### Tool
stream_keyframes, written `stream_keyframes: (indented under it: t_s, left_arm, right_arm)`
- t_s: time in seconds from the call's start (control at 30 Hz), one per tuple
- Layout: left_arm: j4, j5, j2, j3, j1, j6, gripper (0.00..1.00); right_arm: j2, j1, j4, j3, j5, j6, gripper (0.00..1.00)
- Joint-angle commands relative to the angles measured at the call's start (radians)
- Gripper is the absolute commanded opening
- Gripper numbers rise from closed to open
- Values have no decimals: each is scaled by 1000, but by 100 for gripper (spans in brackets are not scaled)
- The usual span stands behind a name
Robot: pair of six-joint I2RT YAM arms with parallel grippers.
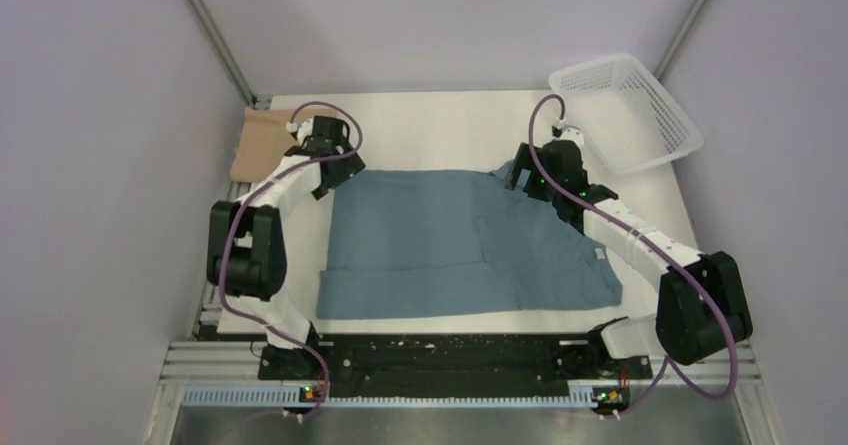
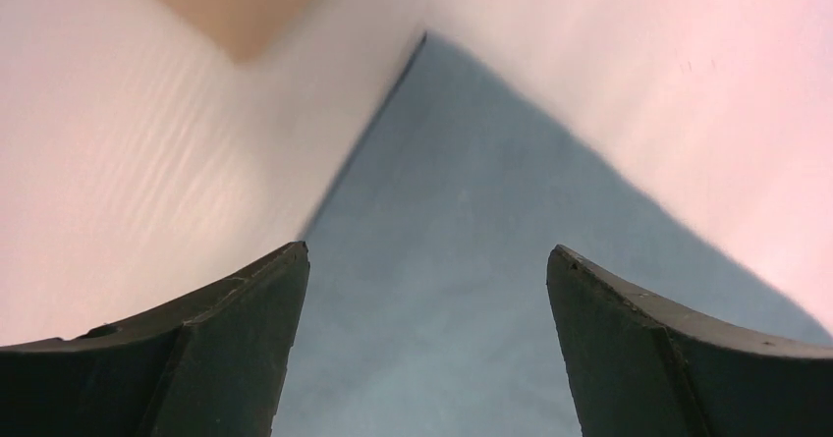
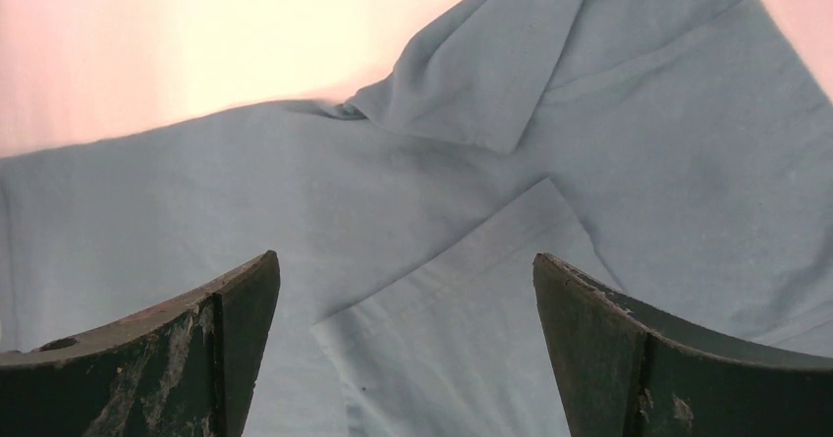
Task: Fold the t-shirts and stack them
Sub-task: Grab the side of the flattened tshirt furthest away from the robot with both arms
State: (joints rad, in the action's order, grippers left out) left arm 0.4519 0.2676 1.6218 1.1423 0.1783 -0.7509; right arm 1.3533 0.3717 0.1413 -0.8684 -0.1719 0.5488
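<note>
The left gripper's open fingers are short of the teal-blue t-shirt's far corner (image 2: 428, 56) by the tan-beige t-shirt, which lies ahead of them, so the left gripper will next come down onto that corner and close.
The teal-blue t-shirt (image 1: 450, 240) lies spread flat on the white table, partly folded, with a sleeve turned in on its right half. My left gripper (image 1: 335, 170) hangs open over the shirt's far left corner (image 2: 442, 260), with nothing between its fingers. My right gripper (image 1: 525, 180) hangs open over the far right part of the shirt, above a folded sleeve edge (image 3: 462, 300). The tan-beige t-shirt (image 1: 262, 140) lies at the table's far left edge, partly behind my left arm; one corner of it shows in the left wrist view (image 2: 241, 5).
A white plastic mesh basket (image 1: 625, 110) sits tilted at the far right corner of the table. A bare strip of the white table (image 1: 430, 125) runs behind the teal-blue shirt. Purple-grey walls enclose the table on three sides.
</note>
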Motion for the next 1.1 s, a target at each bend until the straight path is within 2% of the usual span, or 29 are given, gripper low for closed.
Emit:
stream_keyframes:
  t_s: [0.0,0.13,0.27,0.37,0.5,0.67,0.73,0.77,0.8,0.83,0.97,1.07]
  left_arm:
    - [19,-3,234,225,-55,75,93]
    - [156,-68,423,427,-86,86,86]
    - [218,-85,535,525,-95,102,76]
    - [220,-116,557,521,-94,125,72]
    - [279,-166,561,528,-89,157,57]
    - [292,-134,497,455,-51,191,49]
    - [287,-108,494,441,-45,192,38]
    - [286,-111,501,443,-45,196,27]
    - [286,-120,509,447,-45,198,9]
    - [283,-132,514,448,-45,202,0]
    - [239,-117,480,424,-45,231,0]
    - [139,-127,380,321,-45,230,0]
  right_arm:
    - [-16,-14,-58,7,-66,-47,98]
    - [-19,-22,-49,12,-67,-65,98]
    - [-19,-22,-58,20,-53,-72,98]
    - [-17,-23,-59,25,-55,-73,98]
    - [-18,-24,-55,26,-65,-72,98]
    - [-30,-24,-58,36,-87,-73,98]
    - [-26,-24,-61,38,-91,-72,98]
    - [-21,-24,-59,37,-87,-75,98]
    - [-19,-24,-58,36,-83,-75,98]
    - [-16,-24,-56,35,-84,-78,98]
    - [-6,-24,-50,42,-123,-102,98]
    - [52,-28,-44,20,-146,-127,98]
